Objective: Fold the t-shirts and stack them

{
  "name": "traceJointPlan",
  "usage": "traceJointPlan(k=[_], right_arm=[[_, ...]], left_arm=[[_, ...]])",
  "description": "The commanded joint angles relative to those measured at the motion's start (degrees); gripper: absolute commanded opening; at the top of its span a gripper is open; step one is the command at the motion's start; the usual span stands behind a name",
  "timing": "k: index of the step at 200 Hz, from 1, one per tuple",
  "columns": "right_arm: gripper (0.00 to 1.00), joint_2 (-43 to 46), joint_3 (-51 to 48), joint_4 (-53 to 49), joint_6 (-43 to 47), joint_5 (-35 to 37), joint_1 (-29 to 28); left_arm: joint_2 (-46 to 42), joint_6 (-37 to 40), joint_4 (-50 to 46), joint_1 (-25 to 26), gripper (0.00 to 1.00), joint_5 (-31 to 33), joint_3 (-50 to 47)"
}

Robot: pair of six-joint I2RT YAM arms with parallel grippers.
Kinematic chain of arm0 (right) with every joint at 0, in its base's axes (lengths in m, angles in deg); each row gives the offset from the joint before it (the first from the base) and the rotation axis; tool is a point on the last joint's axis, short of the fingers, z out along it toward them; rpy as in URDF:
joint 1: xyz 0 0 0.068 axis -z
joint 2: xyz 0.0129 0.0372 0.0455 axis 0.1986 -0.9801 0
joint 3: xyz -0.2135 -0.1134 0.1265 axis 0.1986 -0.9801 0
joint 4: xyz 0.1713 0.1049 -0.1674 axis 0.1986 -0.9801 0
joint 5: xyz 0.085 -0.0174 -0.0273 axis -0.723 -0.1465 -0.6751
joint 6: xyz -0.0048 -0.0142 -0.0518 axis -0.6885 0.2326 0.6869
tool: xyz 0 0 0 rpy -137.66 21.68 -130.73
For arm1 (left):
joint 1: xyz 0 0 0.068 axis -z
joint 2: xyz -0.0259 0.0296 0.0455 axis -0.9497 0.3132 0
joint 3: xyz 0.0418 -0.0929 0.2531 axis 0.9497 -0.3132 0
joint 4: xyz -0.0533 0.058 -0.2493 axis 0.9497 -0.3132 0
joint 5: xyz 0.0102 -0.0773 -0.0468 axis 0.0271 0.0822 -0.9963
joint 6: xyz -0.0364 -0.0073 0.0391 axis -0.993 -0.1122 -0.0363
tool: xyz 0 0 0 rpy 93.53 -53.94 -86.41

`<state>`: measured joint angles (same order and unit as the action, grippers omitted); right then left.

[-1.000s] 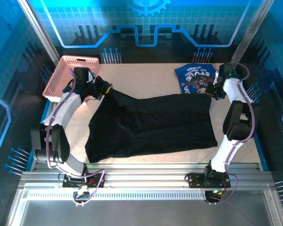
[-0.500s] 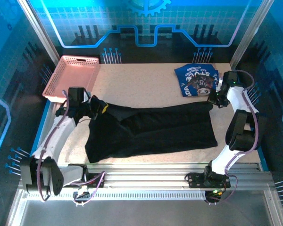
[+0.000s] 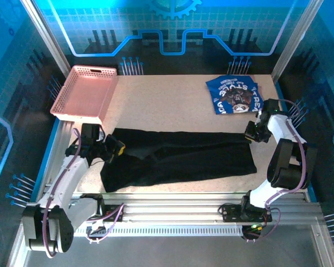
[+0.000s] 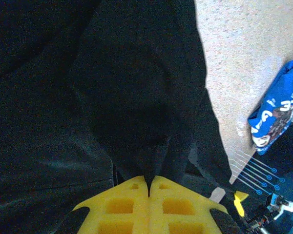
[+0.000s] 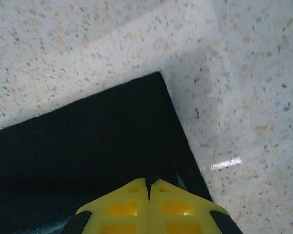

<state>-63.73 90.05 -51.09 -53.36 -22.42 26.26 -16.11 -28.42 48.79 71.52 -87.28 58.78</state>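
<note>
My right gripper should next move gently down and slightly back and release the t-shirt's corner over cloth that is already spread, because the t-shirt's flat end lies below and back.
The black t-shirt (image 3: 183,158) lies as a long band across the near half of the table, its far edge doubled toward the front. My left gripper (image 3: 117,150) sits at the band's left end, shut on a pinch of black cloth (image 4: 136,112) between the yellow fingertips (image 4: 132,195). At the right end, my right gripper (image 3: 249,135) is shut on the shirt's corner (image 5: 97,141), low over the table. The blue t-shirt (image 3: 234,94) with white lettering lies folded at the back right, apart from both grippers; the left wrist view has it at the far side (image 4: 278,109).
A pink lattice basket (image 3: 83,90) stands at the back left corner, just beyond the left arm. Bare speckled tabletop (image 3: 161,103) runs between the basket and the blue shirt. The metal rail of the near edge (image 3: 172,208) lies right in front of the black shirt.
Both grippers have moved toward the near edge, drawing the black shirt's far edge with them. The shirt has gone from a wide spread to a narrower band.
</note>
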Motion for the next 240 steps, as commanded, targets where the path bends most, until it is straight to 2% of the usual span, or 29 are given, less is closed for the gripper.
traceJointPlan(k=[1,118,197,240], right_arm=[[0.0,0.56,-0.55,-1.44,-1.76,1.44,1.1],[0.0,1.01,-3.64,-2.24,-4.74,4.57,1.19],[0.0,-0.01,-5.84,-1.49,-5.57,5.76,1.19],[0.0,-1.89,-5.89,-0.97,-6.78,6.38,1.03]], left_arm=[[-1.66,-1.0,-2.05,-0.14,0.0,0.18,-1.44],[-8.35,-1.6,-12.42,-0.01,0.0,1.23,-2.41],[-7.2,-2.54,-9.53,0.27,0.0,1.5,-7.77],[-2.78,-3.27,-4.99,2.12,0.0,5.17,-10.92]])
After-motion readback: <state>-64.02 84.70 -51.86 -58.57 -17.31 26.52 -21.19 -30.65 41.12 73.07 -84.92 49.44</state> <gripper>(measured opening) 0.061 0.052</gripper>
